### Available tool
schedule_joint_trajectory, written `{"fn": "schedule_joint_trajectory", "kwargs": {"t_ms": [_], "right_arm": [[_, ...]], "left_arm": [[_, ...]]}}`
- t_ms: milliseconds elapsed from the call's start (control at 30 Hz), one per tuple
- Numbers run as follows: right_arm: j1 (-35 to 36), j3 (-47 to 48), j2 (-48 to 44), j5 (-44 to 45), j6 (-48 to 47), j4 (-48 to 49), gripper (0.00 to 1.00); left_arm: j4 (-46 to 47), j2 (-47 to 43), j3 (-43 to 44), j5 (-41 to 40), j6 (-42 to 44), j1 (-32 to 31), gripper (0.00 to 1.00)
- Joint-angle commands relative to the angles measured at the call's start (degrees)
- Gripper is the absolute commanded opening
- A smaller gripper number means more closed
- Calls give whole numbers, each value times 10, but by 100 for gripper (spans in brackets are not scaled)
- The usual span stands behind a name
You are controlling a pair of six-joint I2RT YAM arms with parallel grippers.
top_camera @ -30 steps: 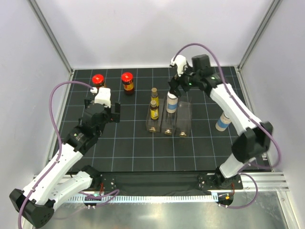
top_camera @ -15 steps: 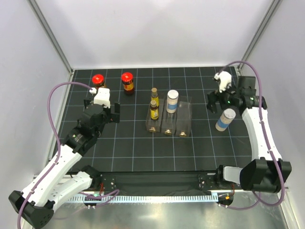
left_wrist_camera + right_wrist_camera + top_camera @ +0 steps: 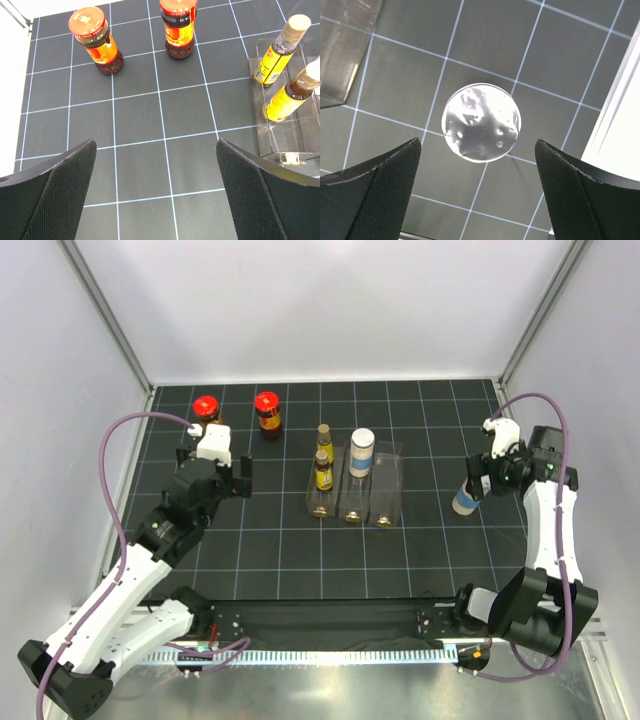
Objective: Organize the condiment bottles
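Note:
I will lower my right gripper's open fingers down and slightly outward around the sides of the upside-down white bottle's silver bottom and close next, because that silver end is below and slightly outward, midway between them.
Two amber jars with red caps (image 3: 207,406) (image 3: 267,412) stand at the back left; they also show in the left wrist view (image 3: 97,40) (image 3: 178,25). Two slim yellow-labelled bottles (image 3: 324,440) (image 3: 323,472) stand in the left slot of the clear rack (image 3: 385,502). One white blue-labelled bottle (image 3: 361,452) stands in the middle slot. The other white bottle (image 3: 465,498) stands on the mat at the right. My right gripper (image 3: 478,478) hovers open above it, its silver top seen from above, just ahead of the fingers. My left gripper (image 3: 214,460) is open and empty, short of the jars.
The rack's right slot holds nothing. The mat's right edge and white wall (image 3: 620,115) lie close beside the right-hand bottle. The frame posts (image 3: 100,310) stand at the back corners.
My right arm left the white bottle standing in the middle slot and swung right, ending over the second white bottle. The left arm has not moved.

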Motion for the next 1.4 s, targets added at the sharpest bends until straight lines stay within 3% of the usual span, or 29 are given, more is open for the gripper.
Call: {"fn": "schedule_joint_trajectory", "kwargs": {"t_ms": [0,300,467,533,567,667,700,800,967,1100,1367], "right_arm": [[-12,0,14,-21,-16,26,95],[-13,4,80,-50,1,58,93],[-13,-1,96,-56,7,77,84],[-12,0,101,-56,7,79,74],[-13,0,105,-56,6,76,61],[-12,-1,106,-60,0,72,39],[-12,0,102,-62,-2,72,25],[-11,6,75,-78,-11,53,4],[22,38,14,-98,-18,17,4],[88,70,-14,-83,7,1,4],[305,164,32,-35,52,-8,4]], "left_arm": [[30,-8,-1,6,-5,0,100],[30,-9,-1,8,-5,1,100],[30,-9,-1,7,-5,1,100],[29,-9,-2,8,-5,1,100],[29,-9,-1,10,-5,1,100],[30,-9,-1,10,-5,1,100],[30,-10,-2,10,-5,1,100],[30,-9,-1,10,-5,1,100],[30,-8,-1,11,-5,1,100],[31,-7,-2,10,-5,1,100],[30,-4,-3,4,-3,1,100]]}}
